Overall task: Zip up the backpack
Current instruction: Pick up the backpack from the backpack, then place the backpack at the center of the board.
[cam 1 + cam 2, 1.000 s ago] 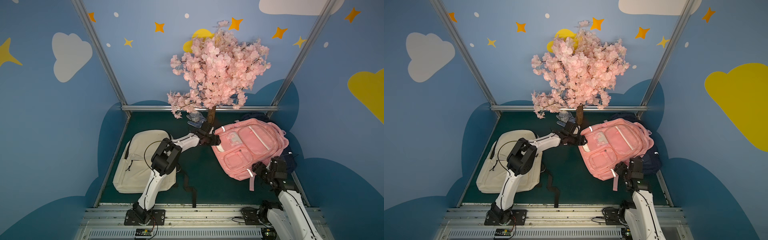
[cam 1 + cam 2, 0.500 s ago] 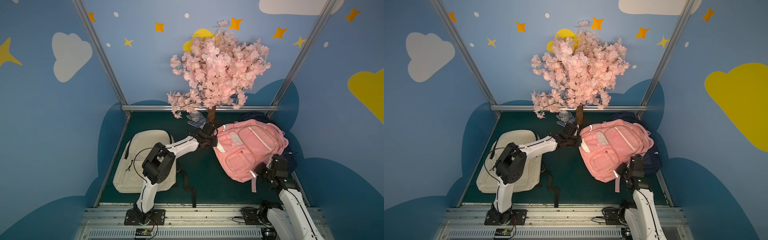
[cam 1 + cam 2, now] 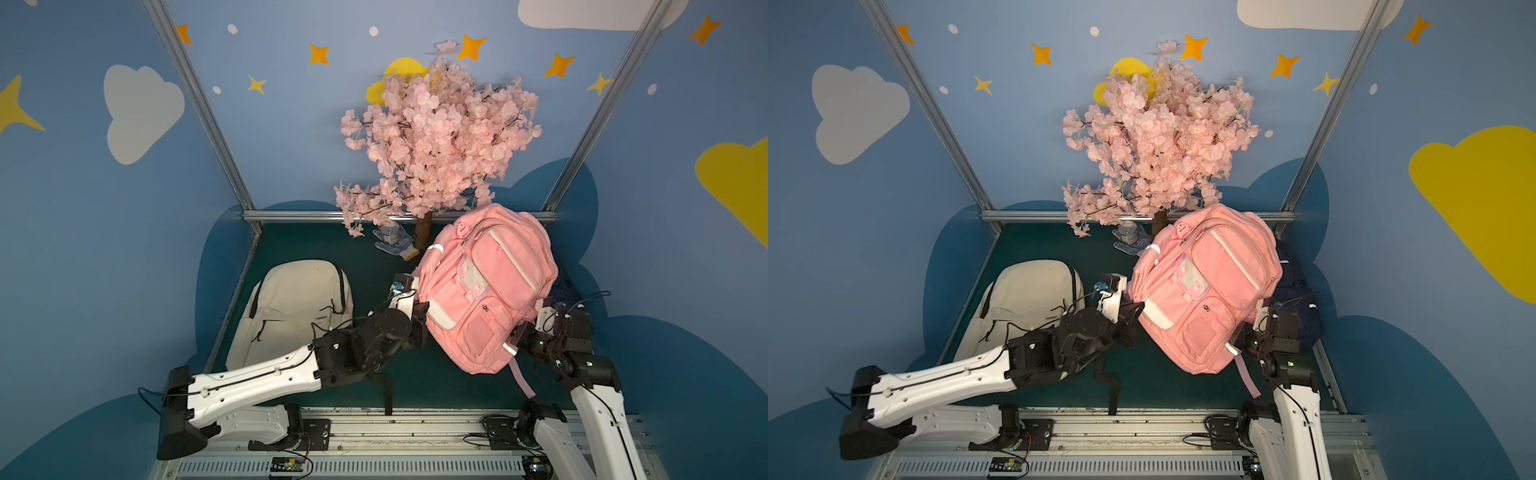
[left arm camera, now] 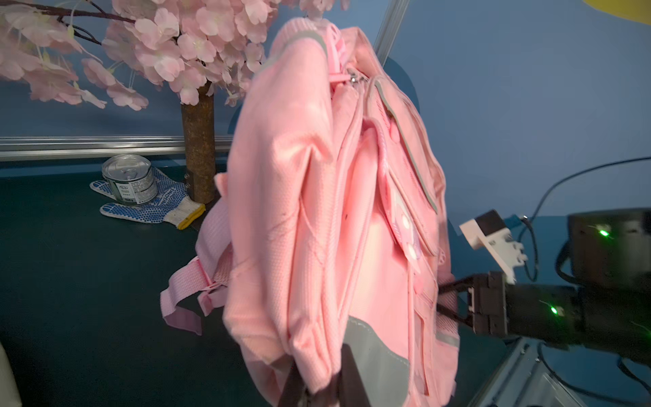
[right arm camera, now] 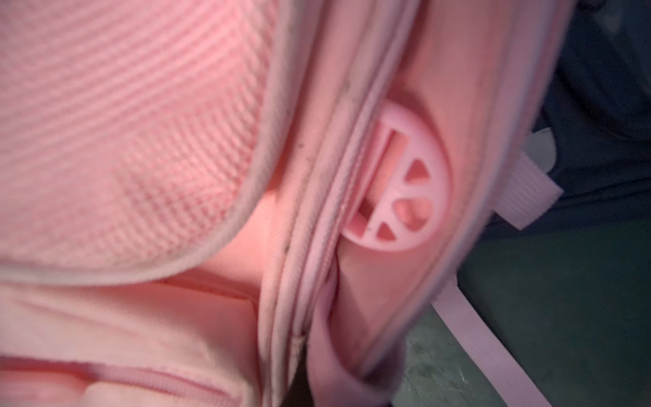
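Observation:
The pink backpack still hangs tilted, so its fold comes down and back onto the open green mat beside the cream backpack next. Then my left gripper releases it.
The pink backpack hangs tilted above the green mat, held between both arms. My left gripper is shut on a fold of fabric low on its side, which the left wrist view shows pinched between the dark fingers. On the opposite lower edge my right gripper is shut on the backpack; the right wrist view shows fabric folded into the jaws. Metal zipper sliders sit near the top handle. A round pink zipper pull lies against a seam.
A cream backpack lies flat at the left. The pink blossom tree stands at the back, with a tin can on a dotted glove by its trunk. A dark blue bag lies behind the pink backpack.
Both grippers have shut on the pink backpack's sides. The backpack has risen off the mat and tilted; the left arm has drawn back towards the front rail.

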Controlling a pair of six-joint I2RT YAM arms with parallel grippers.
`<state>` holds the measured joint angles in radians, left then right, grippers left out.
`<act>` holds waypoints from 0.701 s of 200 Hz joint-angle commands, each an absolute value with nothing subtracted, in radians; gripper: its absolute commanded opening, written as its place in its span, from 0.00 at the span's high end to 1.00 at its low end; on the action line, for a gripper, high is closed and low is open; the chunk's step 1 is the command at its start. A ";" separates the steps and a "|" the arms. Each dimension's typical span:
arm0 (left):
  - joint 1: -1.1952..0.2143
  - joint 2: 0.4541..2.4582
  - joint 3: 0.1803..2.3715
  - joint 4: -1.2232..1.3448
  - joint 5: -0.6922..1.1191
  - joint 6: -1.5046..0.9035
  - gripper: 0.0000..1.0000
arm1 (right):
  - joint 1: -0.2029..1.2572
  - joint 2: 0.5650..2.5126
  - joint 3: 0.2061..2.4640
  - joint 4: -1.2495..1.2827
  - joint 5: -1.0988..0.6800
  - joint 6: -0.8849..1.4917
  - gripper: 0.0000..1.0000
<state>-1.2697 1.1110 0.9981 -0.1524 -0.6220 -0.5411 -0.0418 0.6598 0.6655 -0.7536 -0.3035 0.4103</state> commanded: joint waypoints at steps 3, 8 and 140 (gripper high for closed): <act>-1.396 1.013 0.861 -0.243 -0.660 -0.699 0.97 | 0.018 0.670 0.739 -0.661 -0.421 0.352 1.00; -1.420 0.994 0.833 -0.269 -0.677 -0.755 0.97 | 0.040 0.675 0.744 -0.669 -0.418 0.346 1.00; -1.305 0.873 0.288 -0.358 -0.423 -1.462 0.93 | 0.501 1.129 0.647 -0.373 -0.096 0.435 1.00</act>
<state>-1.3827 0.8673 0.3794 -0.5144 -0.5602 -1.5295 0.5133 1.0706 0.5838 -0.5842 -0.1955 0.4530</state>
